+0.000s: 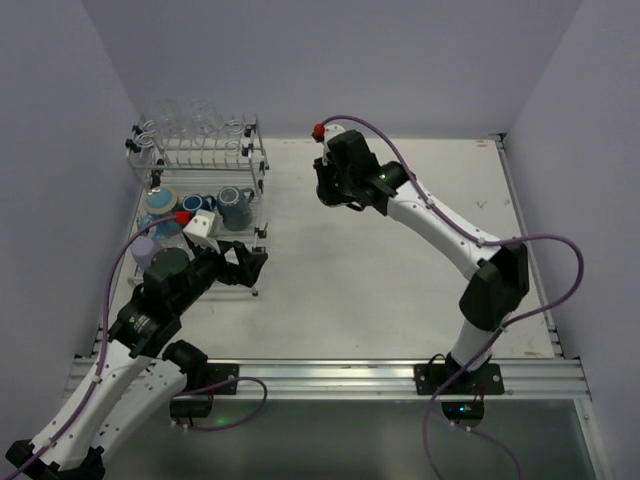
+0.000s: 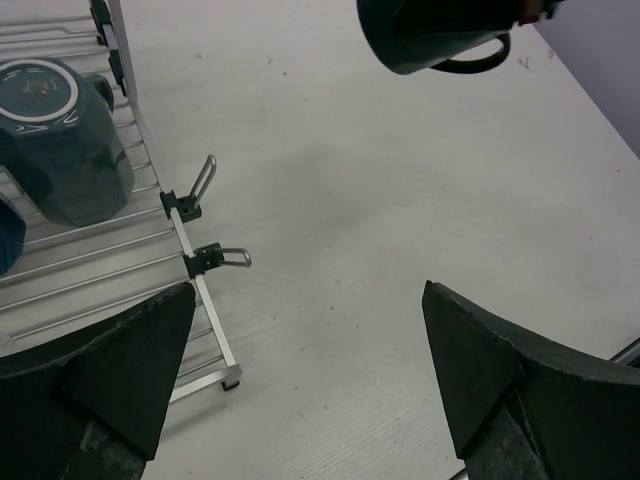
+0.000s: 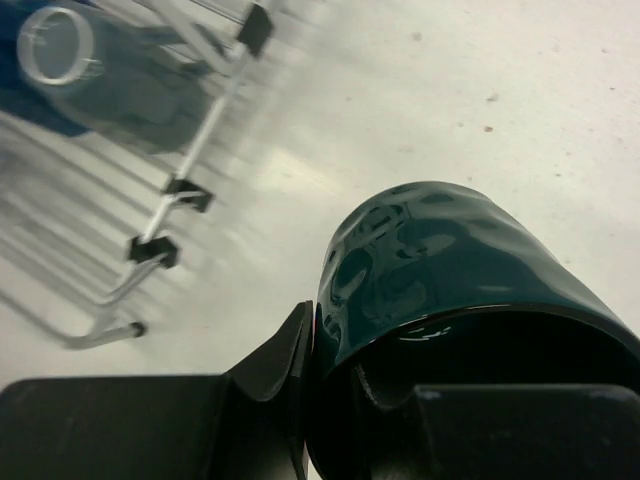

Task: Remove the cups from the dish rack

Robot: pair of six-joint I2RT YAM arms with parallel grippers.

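The right gripper has clear white tabletop below it, so next it needs to move down until the bottom of the dark green mug rests there and let go of the mug's rim.
The dish rack (image 1: 263, 172) stands at the far left, with clear glass tumblers (image 1: 190, 122) on its upper tier. On its lower tier sit a grey mug (image 1: 237, 207), a blue mug (image 1: 195, 203), an orange-lined mug (image 1: 160, 200) and a lavender cup (image 1: 145, 248). My right gripper (image 3: 335, 390) is shut on the rim of a dark green mug (image 3: 440, 260), held above the table to the right of the rack. That mug (image 2: 440, 35) also shows in the left wrist view. My left gripper (image 2: 310, 370) is open and empty at the rack's near right corner (image 2: 190, 245), beside an upside-down dark mug (image 2: 60, 140).
The white table (image 1: 400, 280) runs right from the rack to a raised edge (image 1: 525, 230). Purple-grey walls close in the back and both sides. Two wire hooks (image 2: 205, 180) stick out of the rack's side rail. Purple cables loop from both arms.
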